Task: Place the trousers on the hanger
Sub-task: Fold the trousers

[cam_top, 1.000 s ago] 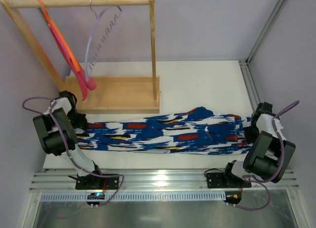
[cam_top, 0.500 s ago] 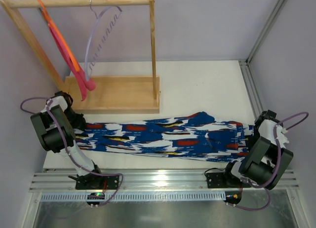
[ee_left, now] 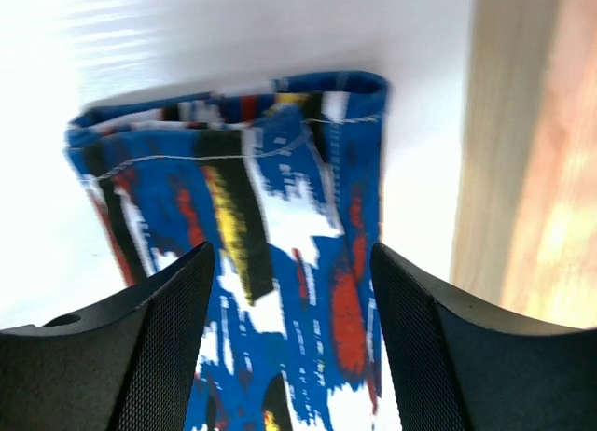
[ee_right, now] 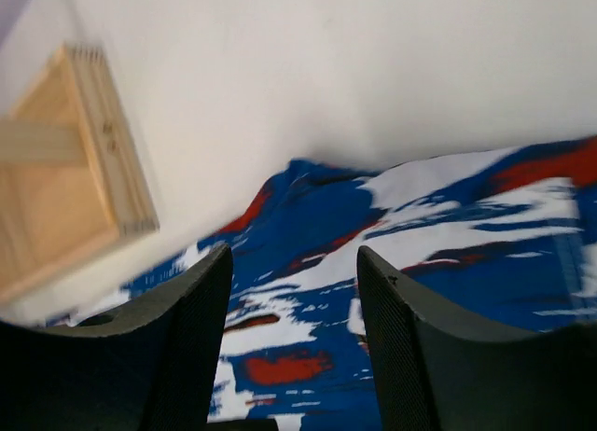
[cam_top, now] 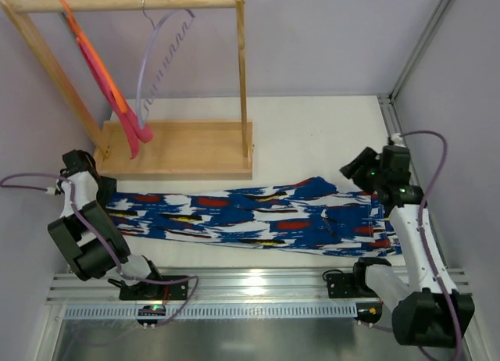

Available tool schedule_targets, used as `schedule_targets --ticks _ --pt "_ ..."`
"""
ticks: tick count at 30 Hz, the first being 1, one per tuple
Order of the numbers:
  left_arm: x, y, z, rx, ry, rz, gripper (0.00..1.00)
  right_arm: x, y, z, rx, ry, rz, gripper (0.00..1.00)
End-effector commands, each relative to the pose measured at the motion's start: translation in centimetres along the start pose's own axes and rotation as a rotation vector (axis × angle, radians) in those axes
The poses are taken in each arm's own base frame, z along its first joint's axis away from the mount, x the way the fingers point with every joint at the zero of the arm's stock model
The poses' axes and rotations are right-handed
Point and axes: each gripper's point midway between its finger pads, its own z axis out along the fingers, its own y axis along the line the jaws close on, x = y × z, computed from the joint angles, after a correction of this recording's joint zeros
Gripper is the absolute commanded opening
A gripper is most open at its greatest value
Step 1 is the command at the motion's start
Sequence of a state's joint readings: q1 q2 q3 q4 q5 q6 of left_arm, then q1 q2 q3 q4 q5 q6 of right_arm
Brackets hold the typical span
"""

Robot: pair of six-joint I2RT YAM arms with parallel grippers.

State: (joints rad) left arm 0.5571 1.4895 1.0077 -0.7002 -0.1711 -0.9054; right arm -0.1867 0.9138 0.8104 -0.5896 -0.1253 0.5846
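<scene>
My left gripper should move down and back so that its fingers go around the near corner of the trousers' end (ee_left: 96, 159). That corner is below and back of it, outside its open fingers.
The trousers (cam_top: 250, 216), in a blue, white, red and black print, lie stretched flat across the table from left to right. My left gripper (cam_top: 84, 170) hangs open just above their left end, and the left wrist view shows the cloth (ee_left: 280, 207) lying free between my left gripper's (ee_left: 291, 263) spread fingers. My right gripper (cam_top: 350, 169) is raised over the right part, open, with the cloth (ee_right: 420, 226) below my right gripper (ee_right: 294, 263) and untouched. The pale lavender hanger (cam_top: 160, 56) hangs by its hook from the wooden rail at the back left.
A wooden rack (cam_top: 183, 146) with a tray-like base stands behind the trousers; its base edge shows in both wrist views (ee_left: 532, 170) (ee_right: 65, 170). An orange hanger with pink-red cloth (cam_top: 105, 83) hangs on the rail's left. Walls close in the table.
Both grippers have opened and let go of the trousers' ends. The right arm rose and swung back and inward; the left arm pulled back to the left. The trousers settled flat.
</scene>
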Motion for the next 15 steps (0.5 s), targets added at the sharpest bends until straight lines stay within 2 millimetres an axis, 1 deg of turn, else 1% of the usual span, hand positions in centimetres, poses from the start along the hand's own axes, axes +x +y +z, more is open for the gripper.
schedule_targets --ticks 1,3,4,5,6,7,8,9,10,12,13,14,15 --pt "0.4 2.6 0.7 -0.030 -0.002 -0.014 0.69 6.2 5.6 3.1 -0.226 0.184 -0.143 0.59" --pt "0.1 4.2 0.6 -0.052 -0.010 -0.053 0.69 8.7 6.4 3.6 -0.262 0.233 -0.178 0.58" --pt "-0.1 4.7 0.9 -0.047 -0.009 -0.049 0.69 9.7 6.3 4.4 -0.281 0.242 -0.179 0.58" --pt "-0.3 6.2 1.3 -0.080 -0.011 -0.059 0.69 10.9 6.1 4.8 -0.301 0.281 -0.170 0.58" --pt "-0.5 6.9 1.6 -0.106 -0.024 -0.052 0.70 11.5 5.6 5.4 -0.285 0.294 -0.158 0.58" --pt "-1.1 7.6 1.9 -0.124 -0.037 -0.065 0.72 12.2 4.5 6.1 -0.251 0.302 -0.154 0.58" --pt "-1.0 8.1 2.2 -0.135 -0.024 -0.078 0.72 12.4 3.7 6.6 -0.216 0.302 -0.149 0.58" --pt "-1.1 8.3 2.3 -0.144 -0.018 -0.090 0.72 13.3 2.4 7.5 -0.152 0.326 -0.128 0.58" --pt "-1.0 8.7 2.6 -0.158 -0.009 -0.095 0.72 13.9 1.1 7.8 -0.101 0.337 -0.121 0.57" --pt "-1.1 9.2 3.2 -0.182 -0.022 -0.094 0.72 14.2 -1.4 8.7 0.012 0.329 -0.096 0.57" --pt "-0.9 9.8 3.6 -0.207 -0.002 -0.100 0.71 14.6 -2.3 8.7 0.030 0.329 -0.076 0.57" --pt "-0.8 9.7 3.8 -0.203 0.004 -0.097 0.70 14.3 -2.8 8.8 0.036 0.315 -0.051 0.58" --pt "-0.8 9.5 4.0 -0.194 0.007 -0.090 0.70 13.9 -2.7 8.7 0.022 0.291 -0.048 0.57"
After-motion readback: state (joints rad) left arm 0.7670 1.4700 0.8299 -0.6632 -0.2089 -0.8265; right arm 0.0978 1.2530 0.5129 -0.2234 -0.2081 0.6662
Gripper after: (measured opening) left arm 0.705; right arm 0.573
